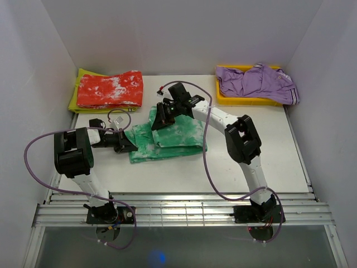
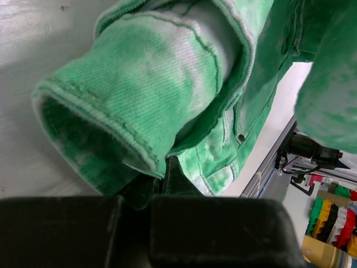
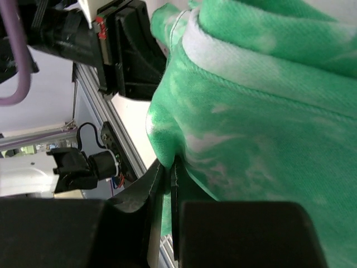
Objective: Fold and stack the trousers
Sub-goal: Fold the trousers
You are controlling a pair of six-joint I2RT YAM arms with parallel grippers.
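The trousers' cuff end (image 1: 140, 147) is uncovered, so my right gripper needs to carry the fold of the trousers to the left in the top view, lower it onto that end and release it.
The green tie-dye trousers (image 1: 170, 138) lie partly folded in the middle of the table. My left gripper (image 1: 126, 143) is at their left end, shut on the cloth near a leg cuff (image 2: 95, 120). My right gripper (image 1: 159, 120) is at the far top edge, shut on a pinched fold of the trousers (image 3: 167, 162) and holding it lifted off the table. In the right wrist view the green cloth (image 3: 268, 111) fills most of the frame and the left gripper's black body (image 3: 125, 47) shows just beyond it.
A red-and-white blotched folded garment (image 1: 110, 89) lies on a yellow-green cloth at the back left. A yellow tray (image 1: 245, 100) at the back right holds a purple garment (image 1: 259, 81). White walls close three sides. A metal rail (image 1: 178, 209) runs along the near edge.
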